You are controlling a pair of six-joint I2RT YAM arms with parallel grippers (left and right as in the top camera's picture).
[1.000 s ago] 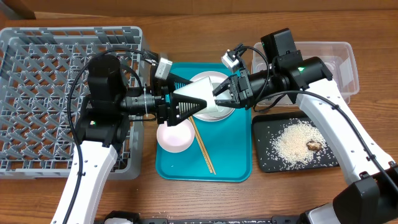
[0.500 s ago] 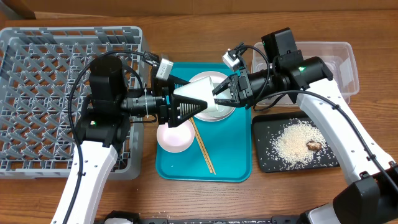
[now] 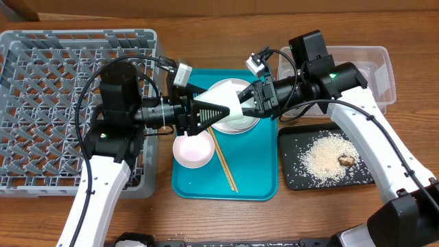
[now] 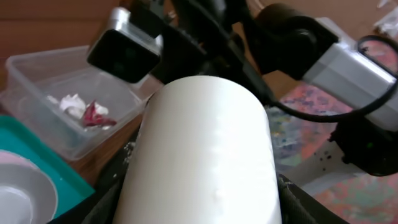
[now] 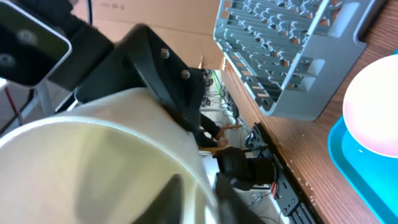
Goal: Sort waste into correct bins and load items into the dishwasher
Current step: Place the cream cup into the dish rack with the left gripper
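The rack's near half lies below and leftward in the overhead view, so next my left gripper will swing across and down to release the cup there.
The cream cup point(image 3: 221, 101) hangs on its side above the teal tray, mouth towards the right. My left gripper point(image 3: 214, 114) clasps its pale outer wall point(image 4: 205, 149). My right gripper point(image 3: 245, 101) is letting go of its rim, with one finger still inside the cup point(image 5: 93, 168). The white plate point(image 3: 241, 124) lies on the tray below them. The pale pink bowl point(image 3: 192, 151) and the wooden chopsticks point(image 3: 223, 161) lie on the tray too. The grey dish rack point(image 3: 62, 89) stands at the left. Rice point(image 3: 326, 158) and a brown scrap point(image 3: 347, 160) lie on the black tray point(image 3: 291, 171).
The teal tray point(image 3: 254, 182) sits in the middle, between the rack and the black tray. The clear tub point(image 3: 377, 65) stands at the back right; the left wrist view shows the red wrapper point(image 4: 93, 115) and white paper inside it.
My left gripper has closed a little on the cup. The right arm has hardly moved.
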